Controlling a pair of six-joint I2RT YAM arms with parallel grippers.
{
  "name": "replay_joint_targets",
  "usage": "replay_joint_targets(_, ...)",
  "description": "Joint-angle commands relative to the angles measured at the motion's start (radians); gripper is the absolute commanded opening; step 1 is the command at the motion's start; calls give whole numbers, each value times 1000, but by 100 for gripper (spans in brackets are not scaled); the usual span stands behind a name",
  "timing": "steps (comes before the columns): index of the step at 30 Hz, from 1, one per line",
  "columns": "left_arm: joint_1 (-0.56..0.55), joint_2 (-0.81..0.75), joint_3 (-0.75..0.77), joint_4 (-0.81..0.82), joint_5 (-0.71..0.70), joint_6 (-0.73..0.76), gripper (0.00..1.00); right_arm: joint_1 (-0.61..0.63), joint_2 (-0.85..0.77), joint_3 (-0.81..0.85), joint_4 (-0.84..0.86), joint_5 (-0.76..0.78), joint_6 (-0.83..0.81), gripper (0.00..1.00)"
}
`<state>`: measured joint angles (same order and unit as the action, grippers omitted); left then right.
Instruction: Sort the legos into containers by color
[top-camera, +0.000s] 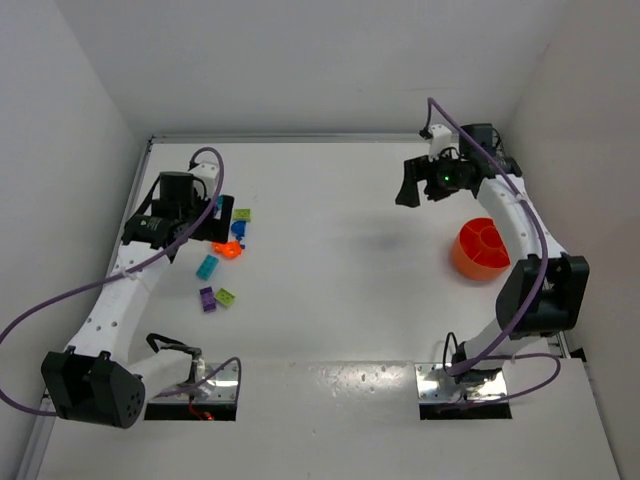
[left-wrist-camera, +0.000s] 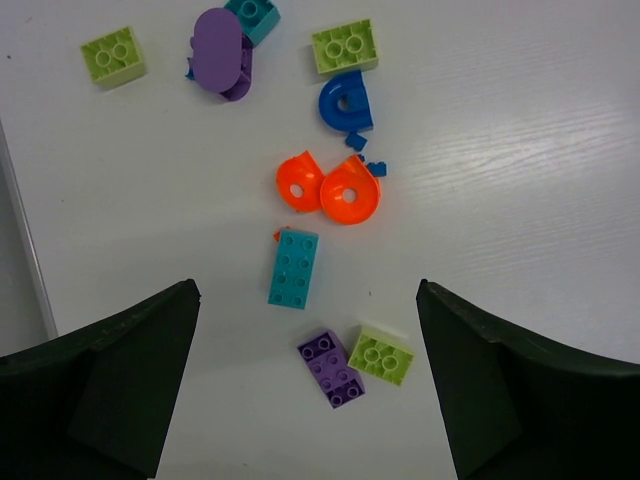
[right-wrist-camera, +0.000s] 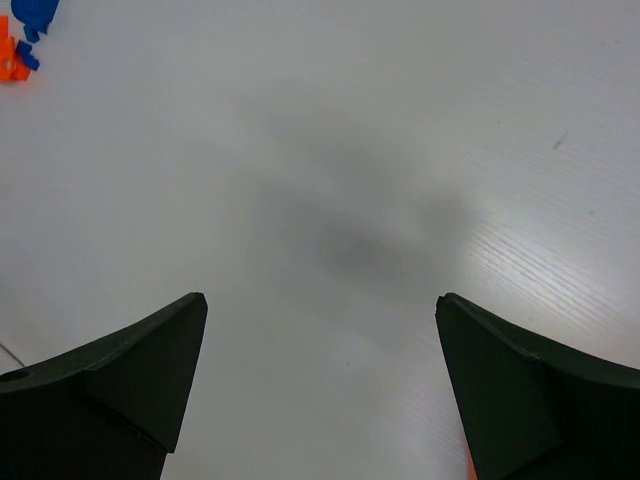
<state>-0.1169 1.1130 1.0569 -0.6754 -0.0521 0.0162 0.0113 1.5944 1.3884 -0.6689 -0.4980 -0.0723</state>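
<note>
My left gripper comes down onto its near end next and closes the fingers across the teal brick, since the table is bare along both its long sides.
The legos lie loose on the white table at the left. Under my left gripper are a teal brick, a purple brick and a lime brick. Farther off are two orange pieces, a blue piece, two lime bricks and a purple rounded piece. That gripper hovers open over the cluster, holding nothing. The round orange container with inner dividers stands at the right. My right gripper hangs open left of it, over bare table.
White walls close in the table at the back and both sides, with a rail along the left edge. Purple cables loop off both arms. Metal base plates sit at the near edge.
</note>
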Motion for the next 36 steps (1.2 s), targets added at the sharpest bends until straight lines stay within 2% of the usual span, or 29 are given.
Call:
replay_joint_targets(1,31,-22,3,-35,11,30,96,77,18,37,84,33,19,96)
replay_joint_targets(3,78,-22,12,-47,43,53,96,155,53,37,109,65,19,96)
replay_joint_targets(4,89,-22,12,-58,110,62,94,179,70,73,109,75,19,96)
replay_joint_targets(8,80,51,-34,-118,98,71,61,249,151,164,98,107,19,95)
replay_joint_targets(9,91,51,-34,-118,45,80,60,262,151,173,98,122,29,95)
replay_joint_targets(13,105,132,-34,-139,-37,131,59,283,136,133,130,153,39,95)
replay_joint_targets(16,105,174,-89,-115,-112,166,61,294,121,66,153,162,48,95)
replay_joint_targets(20,114,185,-149,-63,-72,220,65,303,98,18,173,173,57,95)
replay_joint_targets(25,114,263,-205,0,-29,260,65,312,88,18,173,164,75,95)
replay_joint_targets(36,123,389,-215,121,3,292,65,312,88,18,163,176,86,95)
